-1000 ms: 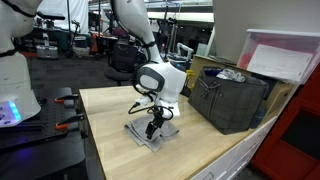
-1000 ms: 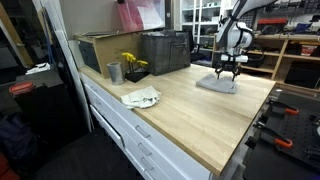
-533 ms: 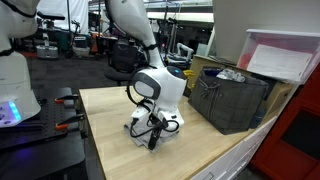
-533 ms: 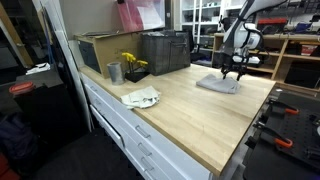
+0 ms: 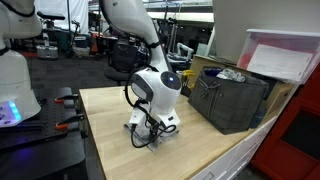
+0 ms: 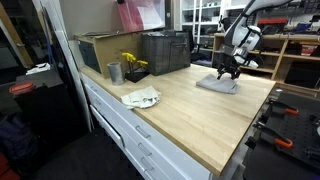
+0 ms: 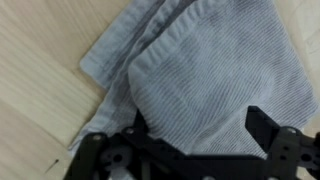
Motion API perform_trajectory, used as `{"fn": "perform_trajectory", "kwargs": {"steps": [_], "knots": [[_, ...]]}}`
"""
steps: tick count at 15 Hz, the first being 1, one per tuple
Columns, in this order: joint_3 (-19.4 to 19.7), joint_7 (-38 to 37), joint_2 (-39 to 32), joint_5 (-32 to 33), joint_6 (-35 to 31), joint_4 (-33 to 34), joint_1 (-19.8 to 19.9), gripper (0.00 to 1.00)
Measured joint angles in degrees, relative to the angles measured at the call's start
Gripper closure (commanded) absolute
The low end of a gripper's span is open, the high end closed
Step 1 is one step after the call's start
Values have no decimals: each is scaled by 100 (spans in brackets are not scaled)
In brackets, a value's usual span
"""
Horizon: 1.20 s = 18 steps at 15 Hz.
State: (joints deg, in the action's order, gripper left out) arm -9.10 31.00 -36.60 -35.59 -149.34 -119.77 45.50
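Next, my gripper moves slightly up over the towel while closing its spread fingers onto the fold, since the folded top layer [image 5: 153, 138] [image 7: 197, 121] already lies between them.
A grey folded towel [image 5: 137, 127] lies flat on the wooden table [image 5: 105, 120]; it also shows in the other exterior view [image 6: 214, 85]. My gripper [image 5: 153, 130] hangs tilted just above the towel, seen in both exterior views [image 6: 229, 71]. In the wrist view the towel [image 7: 200, 70] fills most of the picture, with a folded layer on top. My gripper [image 7: 195, 140] is open, its two dark fingers spread wide over the towel's near part. Nothing is held between them.
A dark fabric bag [image 5: 232, 100] stands well away from the towel, further back on the table, also seen in an exterior view [image 6: 165, 52]. A cardboard box [image 6: 95, 50], a metal cup [image 6: 114, 72], a yellow item [image 6: 130, 62] and a crumpled white cloth [image 6: 140, 97] sit further along the table.
The wrist has rotated and tilted over the towel and shifted slightly sideways. The towel has stayed in place on the table.
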Motion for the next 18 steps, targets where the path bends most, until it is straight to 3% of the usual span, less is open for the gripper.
{"fn": "perform_trajectory", "kwargs": {"steps": [5,11,12,13,15,18], "knots": [[-111,770,8,-296,489,2,313,0],[-13,1051,232,-348,982,-71,307,0],[10,1051,289,-362,1046,-95,286,3],[33,1051,337,-386,1102,-108,259,27],[123,1039,411,-416,1159,-127,147,30],[301,1031,454,-512,1161,-137,-92,53]]}}
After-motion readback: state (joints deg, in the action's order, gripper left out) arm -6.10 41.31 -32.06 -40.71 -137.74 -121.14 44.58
